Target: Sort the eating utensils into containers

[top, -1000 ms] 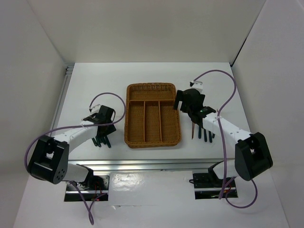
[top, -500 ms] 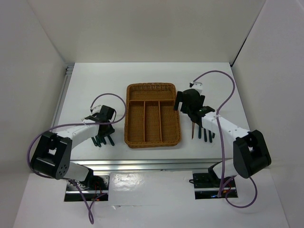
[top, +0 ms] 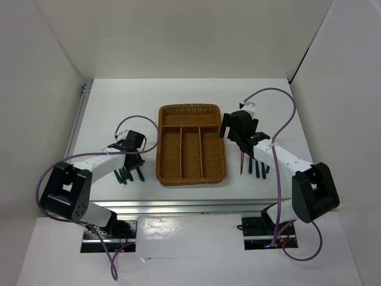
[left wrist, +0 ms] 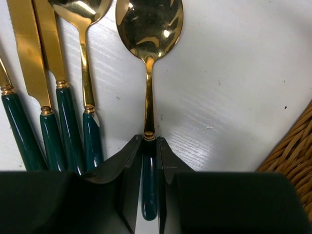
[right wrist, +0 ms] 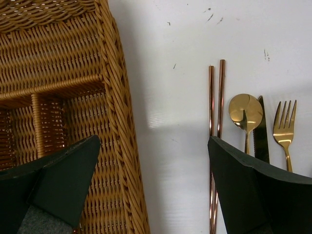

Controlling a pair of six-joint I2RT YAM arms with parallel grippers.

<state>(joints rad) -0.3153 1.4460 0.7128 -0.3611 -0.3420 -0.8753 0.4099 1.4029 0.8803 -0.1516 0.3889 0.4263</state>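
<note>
The robot's left gripper should next carry the spoon up and to the right in the top view into the tray's closest long section point(top: 169, 153), then release it, since that section is empty.
My left gripper point(left wrist: 150, 141) is shut on the dark green handle of a gold spoon point(left wrist: 148, 29) that lies on the white table. Two gold knives point(left wrist: 29, 53) and a smaller spoon point(left wrist: 84, 58) lie just left of it. In the top view this gripper point(top: 132, 143) is left of the wicker tray point(top: 161, 143), whose compartments show nothing inside. My right gripper point(right wrist: 153, 146) is wide open and empty, above the tray's right rim point(right wrist: 117, 97) and a pair of chopsticks point(right wrist: 215, 112). A small spoon point(right wrist: 245, 109), a knife point(right wrist: 262, 131) and a fork point(right wrist: 284, 124) lie right of the chopsticks.
Purple cables point(top: 286, 107) loop off both arms. The tray's wicker corner point(left wrist: 292, 156) is close on the right of my left gripper. A metal rail point(top: 77, 119) runs along the table's left edge and white walls enclose the table.
My left gripper has shifted slightly away from the arm bases and toward the tray. The right arm has barely moved.
</note>
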